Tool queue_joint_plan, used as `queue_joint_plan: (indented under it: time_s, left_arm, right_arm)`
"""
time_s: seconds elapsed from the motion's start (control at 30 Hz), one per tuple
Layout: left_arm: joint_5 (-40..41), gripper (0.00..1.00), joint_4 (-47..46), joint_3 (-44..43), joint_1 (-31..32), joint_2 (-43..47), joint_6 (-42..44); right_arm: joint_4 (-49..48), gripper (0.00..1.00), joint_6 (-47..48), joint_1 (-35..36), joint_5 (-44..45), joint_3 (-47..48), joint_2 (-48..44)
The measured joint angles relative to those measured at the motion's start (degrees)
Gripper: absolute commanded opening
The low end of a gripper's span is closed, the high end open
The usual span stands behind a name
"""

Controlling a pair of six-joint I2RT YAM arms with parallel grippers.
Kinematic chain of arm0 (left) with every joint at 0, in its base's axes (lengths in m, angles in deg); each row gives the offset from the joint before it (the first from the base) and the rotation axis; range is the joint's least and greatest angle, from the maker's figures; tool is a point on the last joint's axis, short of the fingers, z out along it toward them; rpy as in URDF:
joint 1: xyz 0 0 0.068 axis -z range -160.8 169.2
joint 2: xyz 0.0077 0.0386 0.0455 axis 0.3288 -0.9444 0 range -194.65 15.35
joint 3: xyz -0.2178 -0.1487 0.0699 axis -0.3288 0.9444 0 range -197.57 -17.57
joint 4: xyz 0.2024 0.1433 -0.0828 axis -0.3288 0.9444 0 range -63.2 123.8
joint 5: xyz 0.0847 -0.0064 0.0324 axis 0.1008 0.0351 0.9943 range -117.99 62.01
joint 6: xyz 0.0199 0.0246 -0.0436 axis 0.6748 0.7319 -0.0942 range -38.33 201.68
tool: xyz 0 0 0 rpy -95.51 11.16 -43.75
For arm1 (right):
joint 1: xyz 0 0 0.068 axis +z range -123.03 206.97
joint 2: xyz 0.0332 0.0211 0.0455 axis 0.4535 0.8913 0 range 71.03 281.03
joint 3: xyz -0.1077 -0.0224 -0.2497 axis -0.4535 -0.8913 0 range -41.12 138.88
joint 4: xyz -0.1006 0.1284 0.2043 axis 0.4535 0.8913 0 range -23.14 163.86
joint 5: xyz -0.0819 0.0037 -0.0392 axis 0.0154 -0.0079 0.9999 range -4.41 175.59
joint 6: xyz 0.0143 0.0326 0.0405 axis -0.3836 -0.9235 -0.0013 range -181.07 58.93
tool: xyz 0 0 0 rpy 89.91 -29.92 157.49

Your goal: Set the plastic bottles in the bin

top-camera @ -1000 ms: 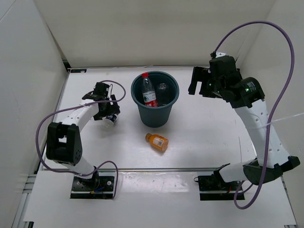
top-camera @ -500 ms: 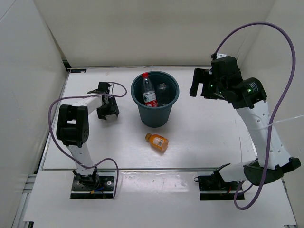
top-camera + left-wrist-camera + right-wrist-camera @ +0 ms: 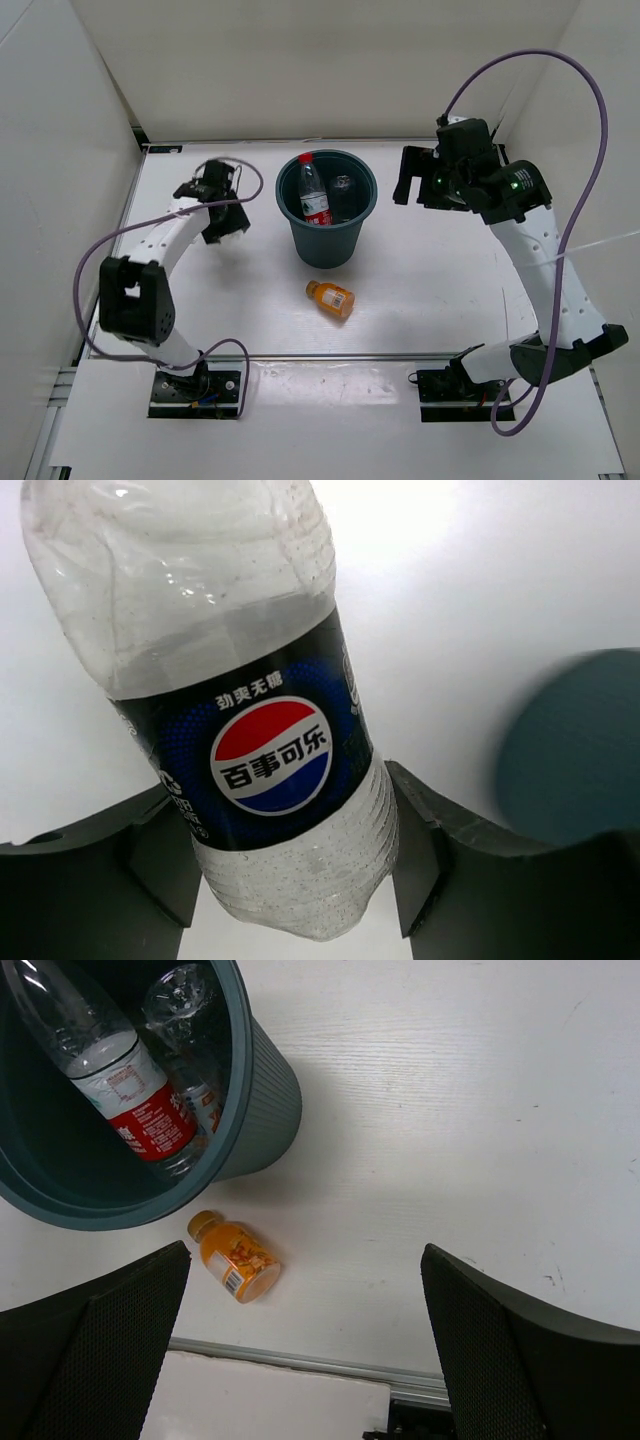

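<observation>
I will next lift my left gripper and move it over the bin's opening point(image 3: 328, 190) to release the bottle, as the bin is to its right in the top view.
My left gripper point(image 3: 223, 218) point(image 3: 285, 815) is shut on a clear plastic bottle point(image 3: 250, 700) with a dark blue label, its fingers point(image 3: 150, 860) pressing both sides of the lower body. It hangs left of the dark teal bin point(image 3: 326, 250) point(image 3: 580, 745) point(image 3: 268, 1090). Inside the bin stand a red-capped, red-label bottle point(image 3: 313, 195) point(image 3: 125, 1085) and a plain clear bottle point(image 3: 343, 192) point(image 3: 182, 1005). A short orange bottle point(image 3: 330, 298) point(image 3: 235, 1258) lies on the table in front of the bin. My right gripper point(image 3: 409, 176) point(image 3: 305, 1260) hangs open and empty to the right of the bin.
White walls close in the table point(image 3: 440, 290) at the left, back and right. A metal rail point(image 3: 330, 356) point(image 3: 300, 1360) runs along the front edge. The purple cables point(image 3: 560, 110) loop above both arms.
My left gripper has shut on the dark-label bottle that lay on the table and lifted it a little. The right arm has shifted slightly left, still open.
</observation>
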Motion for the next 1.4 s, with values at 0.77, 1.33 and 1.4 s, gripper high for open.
queue_joint_plan:
  time_s: [0.77, 1.33, 1.4]
  left_arm:
    - [9.99, 1.0, 4.04, -33.29, 34.16, -8.24, 2.82]
    - [29.49, 1.0, 4.72, -16.68, 29.33, 31.19, -7.54]
    - [29.73, 1.0, 7.34, -11.21, 26.69, 33.03, -10.1]
  right_arm:
    - [-3.02, 1.0, -5.29, -2.16, -3.74, -10.99, -1.36]
    - [-39.12, 1.0, 6.64, 8.22, -12.0, -66.93, -39.23]
    - [-41.35, 1.0, 8.28, 10.56, -11.15, -69.66, -38.93]
